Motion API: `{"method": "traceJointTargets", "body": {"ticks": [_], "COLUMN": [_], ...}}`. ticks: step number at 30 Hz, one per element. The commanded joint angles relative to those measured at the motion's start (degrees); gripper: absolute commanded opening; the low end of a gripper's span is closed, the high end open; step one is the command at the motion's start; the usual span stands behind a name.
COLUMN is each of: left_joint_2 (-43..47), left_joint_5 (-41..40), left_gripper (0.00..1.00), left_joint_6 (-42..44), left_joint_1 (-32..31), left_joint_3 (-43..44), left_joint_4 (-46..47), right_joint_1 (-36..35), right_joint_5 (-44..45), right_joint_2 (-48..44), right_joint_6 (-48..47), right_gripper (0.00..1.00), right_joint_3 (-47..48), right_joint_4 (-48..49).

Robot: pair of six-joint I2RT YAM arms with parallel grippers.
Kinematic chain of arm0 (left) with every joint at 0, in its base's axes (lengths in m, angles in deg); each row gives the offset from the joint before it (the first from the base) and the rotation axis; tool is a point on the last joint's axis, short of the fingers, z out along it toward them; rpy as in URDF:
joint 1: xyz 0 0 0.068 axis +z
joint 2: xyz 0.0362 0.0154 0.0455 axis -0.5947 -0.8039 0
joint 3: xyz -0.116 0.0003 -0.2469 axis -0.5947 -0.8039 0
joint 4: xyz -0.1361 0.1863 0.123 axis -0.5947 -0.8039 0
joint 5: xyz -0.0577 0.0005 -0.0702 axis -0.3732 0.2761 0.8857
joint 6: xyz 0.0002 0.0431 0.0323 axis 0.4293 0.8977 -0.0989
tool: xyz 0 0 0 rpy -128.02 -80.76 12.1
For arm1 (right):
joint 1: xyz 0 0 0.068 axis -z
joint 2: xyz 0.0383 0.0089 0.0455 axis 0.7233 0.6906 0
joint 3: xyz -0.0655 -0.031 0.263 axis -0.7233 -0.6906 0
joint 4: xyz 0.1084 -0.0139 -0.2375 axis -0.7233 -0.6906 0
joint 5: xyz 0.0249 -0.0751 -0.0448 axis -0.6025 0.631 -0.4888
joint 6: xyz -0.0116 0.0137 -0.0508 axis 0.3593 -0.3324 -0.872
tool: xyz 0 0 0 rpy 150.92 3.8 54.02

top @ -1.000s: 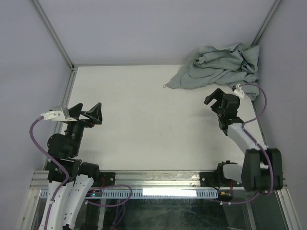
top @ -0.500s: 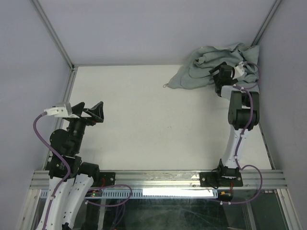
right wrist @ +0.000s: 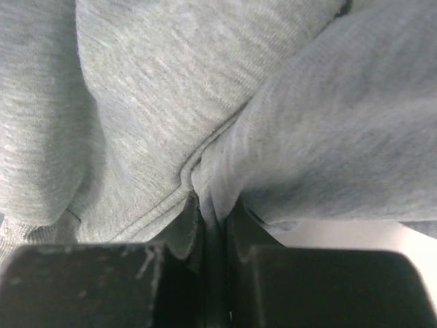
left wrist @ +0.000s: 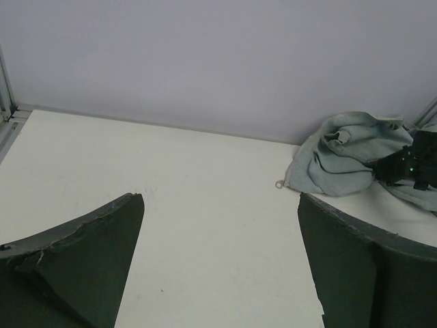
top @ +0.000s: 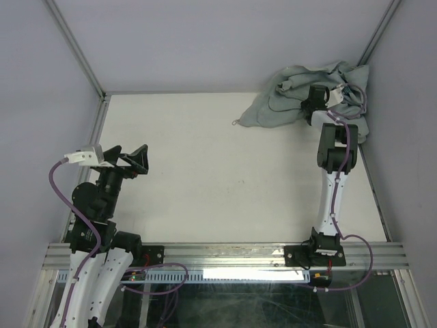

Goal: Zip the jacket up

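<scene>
My right gripper is going to lift the fold of the jacket to the left in the top view and let go of it over the bare tabletop, because the jacket (top: pixel 293 99) lies crumpled in a corner of the tabletop.
The jacket (top: pixel 293 99) lies crumpled in the far right corner of the table, pale grey-green; it also shows in the left wrist view as the jacket (left wrist: pixel 341 164). A small metal zipper pull (top: pixel 235 123) sticks out at its left edge on the table, seen too as the zipper pull (left wrist: pixel 279 184). My right gripper (top: pixel 313 102) reaches into the heap and is shut on a fold of the jacket (right wrist: pixel 136 102), the cloth pinched between its fingers (right wrist: pixel 188 225). My left gripper (top: pixel 125 158) hovers open at the near left, far from the jacket, with nothing between its fingers (left wrist: pixel 89 253).
The white table (top: pixel 205 171) is walled at the back and both sides by pale panels with metal frame posts (top: pixel 75 51). The jacket heap leans against the right wall. A metal rail (top: pixel 225 256) runs along the near edge by the arm bases.
My right arm stretched forward from mid-table into the jacket heap, and its gripper went from open to shut on a fold. The left gripper shifted only slightly and stays open.
</scene>
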Motion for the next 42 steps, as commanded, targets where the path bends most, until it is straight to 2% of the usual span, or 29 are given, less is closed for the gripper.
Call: {"method": "traceJointTargets", "body": {"ticks": [1, 5, 12, 19, 21, 24, 28, 33, 36, 38, 42], "left_joint_2": [0.96, 1.42, 2.33, 3.03, 3.24, 3.56, 3.53, 1.89, -1.07, -3.52, -9.49], "left_joint_5": [1.61, 1.94, 1.68, 1.45, 1.33, 1.29, 1.79, 4.59, 8.32, 11.3, 14.46], "left_gripper": [0.99, 0.99, 0.99, 0.99, 0.99, 0.99, 0.99, 0.99, 0.99, 0.99, 0.99], "left_joint_6": [-0.39, -0.57, -0.65, -0.72, -0.73, -0.7, -0.9, -2.23, -5.01, -8.14, -13.32], "left_joint_1": [0.44, 0.46, 0.45, 0.44, 0.42, 0.46, 0.4, 0.3, 0.11, 0.14, 0.06], "left_joint_3": [0.16, 0.14, 0.11, 0.09, 0.11, 0.04, -0.02, 0.01, 0.3, 0.67, 0.95], "left_joint_4": [2.63, 2.65, 2.71, 2.7, 2.69, 2.64, 2.69, 2.93, 2.46, 1.49, -0.05], "right_joint_1": [-3.74, -7.35, -17.1, -27.97, -29.61, -29.87, -28.69, -22.8, -20.8, -20.28, -20.27], "right_joint_5": [-11.41, -19.21, -32.99, -45.53, -45.78, -42.38, -31.25, -27.31, -25.86, -24.28, -21.81], "right_joint_2": [-4.77, -11.87, -21.33, -25.18, -27.34, -32.54, -39.81, -46.47, -48.96, -50.42, -55.07], "right_joint_6": [-5.18, -10.75, -15.34, -18.05, -18.41, -17.78, -18.95, -14.39, -15.51, -17.78, -24.36], "right_gripper": [0.0, 0.0, 0.0, 0.0, 0.0, 0.0, 0.0, 0.01, 0.17, 0.25, 0.47], "right_joint_3": [-4.31, -7.68, -5.38, 7.35, 8.62, 3.99, -6.74, -26.87, -35.51, -39.29, -44.84], "right_joint_4": [1.09, 3.03, 2.97, 1.06, 1.26, 2.86, -1.13, -1.98, -3.13, -5.11, -8.76]}}
